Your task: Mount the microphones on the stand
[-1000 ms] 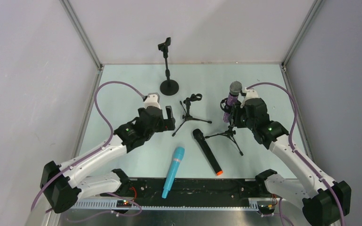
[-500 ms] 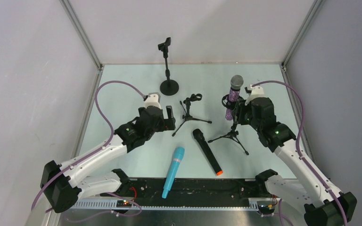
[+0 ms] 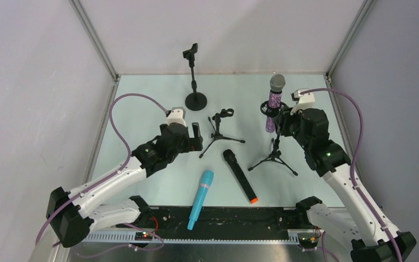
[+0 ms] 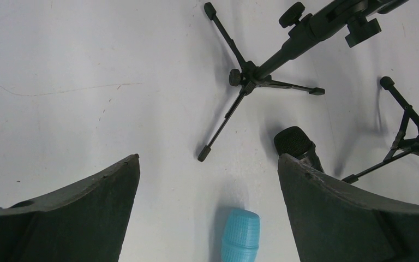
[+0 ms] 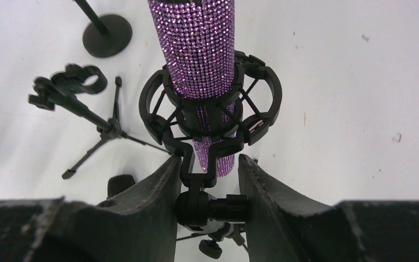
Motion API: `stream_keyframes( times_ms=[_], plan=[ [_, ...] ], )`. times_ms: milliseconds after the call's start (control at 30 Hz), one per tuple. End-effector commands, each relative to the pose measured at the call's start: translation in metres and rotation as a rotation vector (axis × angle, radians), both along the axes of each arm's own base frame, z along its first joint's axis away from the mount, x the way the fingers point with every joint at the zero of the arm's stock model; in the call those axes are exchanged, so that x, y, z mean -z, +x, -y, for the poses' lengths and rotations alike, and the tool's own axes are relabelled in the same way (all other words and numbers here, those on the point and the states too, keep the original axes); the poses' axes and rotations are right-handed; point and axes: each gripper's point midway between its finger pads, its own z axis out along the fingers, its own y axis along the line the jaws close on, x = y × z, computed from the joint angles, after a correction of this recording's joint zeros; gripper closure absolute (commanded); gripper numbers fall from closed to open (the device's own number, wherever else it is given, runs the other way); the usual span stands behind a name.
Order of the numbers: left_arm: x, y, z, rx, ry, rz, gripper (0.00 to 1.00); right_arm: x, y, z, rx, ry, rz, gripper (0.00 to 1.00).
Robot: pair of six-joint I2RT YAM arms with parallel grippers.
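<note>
Next, the right gripper carries the stand outward to the empty space near the table's right edge, to its right in the top view, then lowers and releases it.
The glittery purple microphone (image 3: 274, 101) with a silver mesh head sits upright in the shock-mount ring of a black tripod stand (image 3: 274, 157); it also shows in the right wrist view (image 5: 196, 49). My right gripper (image 3: 281, 126) (image 5: 209, 161) is shut on that stand's swivel joint (image 5: 210, 208), just under the ring. The cyan-blue microphone (image 3: 199, 199) (image 4: 240, 238) and the black microphone with an orange end (image 3: 240, 176) lie on the table near the front. My left gripper (image 3: 196, 136) (image 4: 208, 164) is open and empty, above the cyan microphone's head.
A small black tripod stand with an empty clip (image 3: 219, 127) (image 4: 253, 75) stands mid-table between the arms. A tall round-base stand with an empty clip (image 3: 195, 82) (image 5: 107, 35) stands at the back. White walls enclose the table on three sides.
My right gripper has carried the tripod stand with the purple microphone to the right and towards the back, and it now stands more upright. The left arm has not moved.
</note>
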Motion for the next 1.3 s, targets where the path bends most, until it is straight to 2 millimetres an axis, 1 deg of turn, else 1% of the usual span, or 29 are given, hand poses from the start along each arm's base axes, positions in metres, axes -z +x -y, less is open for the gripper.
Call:
stream_keyframes(
  times_ms=[0, 133, 233, 367, 467, 567, 667, 700, 733, 833, 867, 1000, 1267],
  plan=[
    [-0.020, 0.004, 0.001, 0.004, -0.025, 0.062, 0.00, -0.094, 0.011, 0.008, 0.031, 0.063, 0.296, 1.00],
    [-0.022, 0.004, 0.001, 0.006, -0.027, 0.068, 0.00, -0.106, 0.016, 0.015, 0.066, 0.050, 0.343, 1.00],
    [-0.023, 0.003, 0.000, 0.008, -0.030, 0.070, 0.00, -0.118, 0.020, 0.021, 0.090, 0.062, 0.391, 1.00],
    [-0.023, 0.003, 0.000, 0.007, -0.029, 0.070, 0.00, -0.130, 0.026, 0.025, 0.113, 0.093, 0.431, 1.00],
    [-0.025, 0.002, 0.002, 0.013, -0.038, 0.073, 0.00, -0.134, 0.034, 0.027, 0.131, 0.115, 0.448, 1.00],
    [-0.028, 0.002, 0.001, 0.012, -0.044, 0.080, 0.00, -0.146, 0.042, 0.029, 0.154, 0.126, 0.503, 1.00],
    [-0.028, 0.002, 0.000, 0.009, -0.044, 0.082, 0.00, -0.158, 0.048, 0.038, 0.200, 0.114, 0.558, 1.00],
    [-0.029, 0.002, 0.001, 0.014, -0.044, 0.084, 0.00, -0.159, 0.051, 0.039, 0.212, 0.107, 0.563, 1.00],
    [-0.029, 0.001, 0.002, 0.022, -0.045, 0.083, 0.00, -0.162, 0.053, 0.045, 0.240, 0.093, 0.578, 1.00],
    [-0.029, 0.001, 0.002, 0.027, -0.046, 0.083, 0.00, -0.163, 0.062, 0.054, 0.298, 0.067, 0.581, 1.00],
    [-0.028, 0.000, 0.002, 0.029, -0.048, 0.082, 0.00, -0.163, 0.064, 0.060, 0.328, 0.041, 0.583, 1.00],
    [-0.026, 0.000, 0.002, 0.031, -0.045, 0.081, 0.00, -0.159, 0.075, 0.076, 0.391, 0.005, 0.578, 1.00],
    [-0.019, 0.000, 0.003, 0.038, -0.031, 0.073, 0.00, -0.149, 0.086, 0.115, 0.492, 0.033, 0.552, 1.00]
  ],
)
